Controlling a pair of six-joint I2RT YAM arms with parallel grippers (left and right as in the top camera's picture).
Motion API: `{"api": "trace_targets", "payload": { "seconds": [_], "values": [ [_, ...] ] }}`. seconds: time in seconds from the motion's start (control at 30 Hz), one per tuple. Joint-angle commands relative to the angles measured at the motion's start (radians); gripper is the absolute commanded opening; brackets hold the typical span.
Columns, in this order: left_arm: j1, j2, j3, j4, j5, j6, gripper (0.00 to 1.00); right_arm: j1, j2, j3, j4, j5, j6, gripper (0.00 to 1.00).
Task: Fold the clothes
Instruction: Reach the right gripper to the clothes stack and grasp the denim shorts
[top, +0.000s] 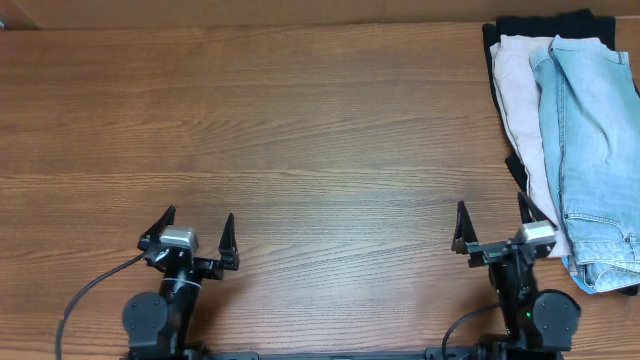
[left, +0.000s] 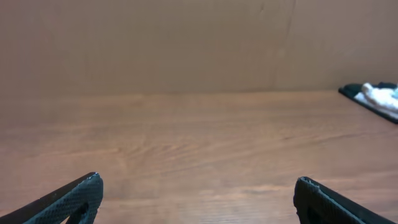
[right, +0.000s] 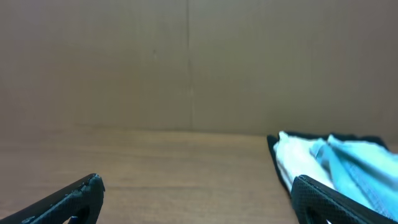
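Next, my right gripper moves outward over the denim shorts (top: 595, 150), tips downward and lowers onto their edge beside the cream-white shorts, as the denim pair lies topmost.
The clothes lie stacked at the table's right edge: faded light-blue denim shorts (top: 595, 150) on top, cream-white shorts (top: 520, 100) under them, a black garment (top: 540, 25) at the bottom. In the right wrist view the pile shows as denim (right: 360, 165) over cream cloth (right: 292, 155). My right gripper (top: 491, 220) (right: 196, 193) stands open near the front edge, its right finger close beside the pile's near end. My left gripper (top: 198, 228) (left: 196, 193) is open over bare wood at the front left, far from the clothes (left: 379, 96).
A brown cardboard wall (left: 186, 43) closes off the far side of the wooden table (top: 300, 130). Cables trail from both grippers at the front edge.
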Motion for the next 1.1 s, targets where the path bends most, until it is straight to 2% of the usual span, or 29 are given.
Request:
{"api": "trace_targets", "payload": {
  "seconds": [0.0, 0.2, 0.37, 0.5, 0.63, 0.83, 0.97, 1.07],
  "values": [
    [-0.005, 0.106, 0.163, -0.016, 0.012, 0.055, 1.0, 0.0, 0.063, 0.145, -0.025, 0.006, 0.004, 1.0],
    [-0.005, 0.407, 0.403, -0.101, 0.011, 0.08, 1.0, 0.0, 0.303, 0.397, -0.171, 0.006, 0.004, 1.0],
    [-0.005, 0.75, 0.672, -0.302, -0.024, 0.119, 1.0, 0.0, 0.592, 0.687, -0.393, 0.066, 0.005, 1.0],
    [-0.013, 0.975, 0.904, -0.52, 0.056, 0.113, 1.0, 0.0, 0.837, 0.917, -0.611, 0.093, 0.004, 1.0],
    [-0.018, 1.146, 1.052, -0.599, 0.066, 0.113, 1.0, 0.0, 1.083, 1.116, -0.76, 0.092, 0.004, 1.0],
    [-0.02, 1.297, 1.087, -0.544, 0.14, 0.091, 1.0, -0.001, 1.332, 1.176, -0.762, 0.06, 0.005, 1.0],
    [-0.021, 1.359, 1.087, -0.516, 0.254, 0.092, 1.0, -0.035, 1.437, 1.176, -0.763, 0.207, 0.13, 1.0],
    [-0.023, 1.375, 1.087, -0.498, 0.275, 0.092, 1.0, -0.093, 1.504, 1.176, -0.759, 0.333, 0.214, 0.95]
  ]
}}
